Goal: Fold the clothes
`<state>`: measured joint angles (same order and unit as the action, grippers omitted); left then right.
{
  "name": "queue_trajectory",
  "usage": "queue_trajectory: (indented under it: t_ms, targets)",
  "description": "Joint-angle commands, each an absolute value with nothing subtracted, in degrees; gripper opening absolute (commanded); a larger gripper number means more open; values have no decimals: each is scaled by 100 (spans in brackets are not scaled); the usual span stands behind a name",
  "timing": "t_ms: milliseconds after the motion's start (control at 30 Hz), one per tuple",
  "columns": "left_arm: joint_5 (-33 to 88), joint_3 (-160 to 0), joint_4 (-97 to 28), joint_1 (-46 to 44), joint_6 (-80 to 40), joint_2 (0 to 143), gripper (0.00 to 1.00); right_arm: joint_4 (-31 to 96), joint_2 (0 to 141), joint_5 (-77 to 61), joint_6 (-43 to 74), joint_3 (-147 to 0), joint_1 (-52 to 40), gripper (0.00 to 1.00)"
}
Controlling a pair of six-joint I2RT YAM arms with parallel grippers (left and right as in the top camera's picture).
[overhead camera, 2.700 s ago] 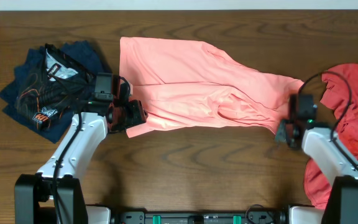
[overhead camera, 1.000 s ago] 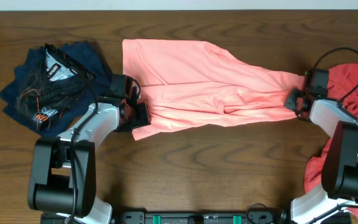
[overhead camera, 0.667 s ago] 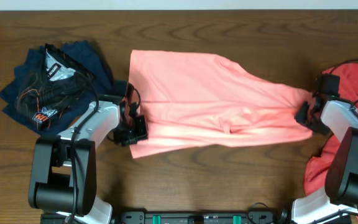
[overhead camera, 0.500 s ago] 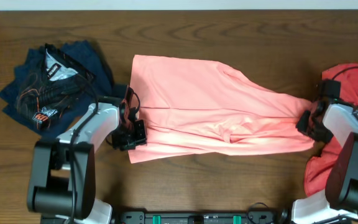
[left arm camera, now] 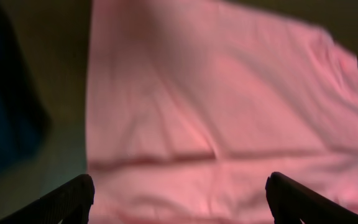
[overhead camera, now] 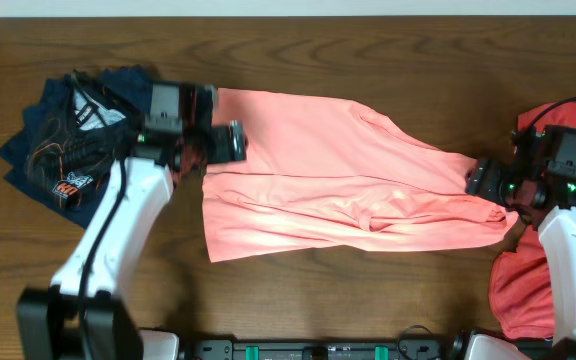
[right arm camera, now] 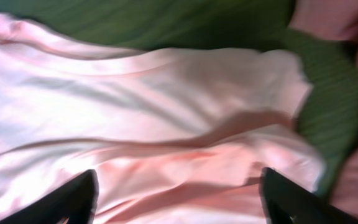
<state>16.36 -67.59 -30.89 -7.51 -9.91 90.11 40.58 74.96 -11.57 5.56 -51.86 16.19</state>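
Observation:
The left gripper moves outward and lower onto the shirt's far corner (overhead camera: 222,93) nearest the navy garment next, since the cloth beyond the shirt's doubled piece still lies spread flat.
The light salmon-pink shirt (overhead camera: 338,180) lies spread across the middle of the table, its bottom edge doubled up into a long band. My left gripper (overhead camera: 232,142) hovers open over its far left edge. In the left wrist view the two fingertips (left arm camera: 73,200) stand wide apart over the pink cloth (left arm camera: 216,93), with nothing between them. My right gripper (overhead camera: 477,180) is open above the shirt's narrow right end; only cloth (right arm camera: 135,106) lies below its spread fingertips (right arm camera: 291,199). The coral-red shirt (overhead camera: 568,130) is bunched at the right edge.
A navy and black printed garment (overhead camera: 68,140) lies crumpled at the far left, close to my left arm. The dark wooden table (overhead camera: 368,300) shows in front of the shirt and behind it. Part of the coral-red shirt (right arm camera: 334,18) lies just right of my right gripper.
Both grippers have opened and let go of the salmon shirt, which now rests on the table. My left gripper has risen and moved toward the far edge; my right has risen even more.

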Motion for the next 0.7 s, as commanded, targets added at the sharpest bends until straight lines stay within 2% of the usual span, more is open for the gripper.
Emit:
queue_trajectory:
  t_ms: [0, 100, 333, 400, 667]
  targets:
    - [1494, -7306, -2926, -438, -705, 9856, 89, 4182, 7435, -2165, 204, -5260, 1500, 99]
    - [1608, -7806, -2681, -231, -596, 10532, 89, 4222, 7437, -2759, 204, -5256, 1496, 99]
    - [1883, -8215, -1400, -169, -403, 11828, 88, 4235, 7437, -2788, 340, -5256, 1492, 99]
    - [1887, -8215, -1068, -174, -408, 12060, 85, 4268, 7437, -2786, 340, -5256, 1492, 99]
    - [1905, -8215, -178, -327, -408, 12691, 84, 4268, 7437, -2740, 526, -5256, 1492, 99]
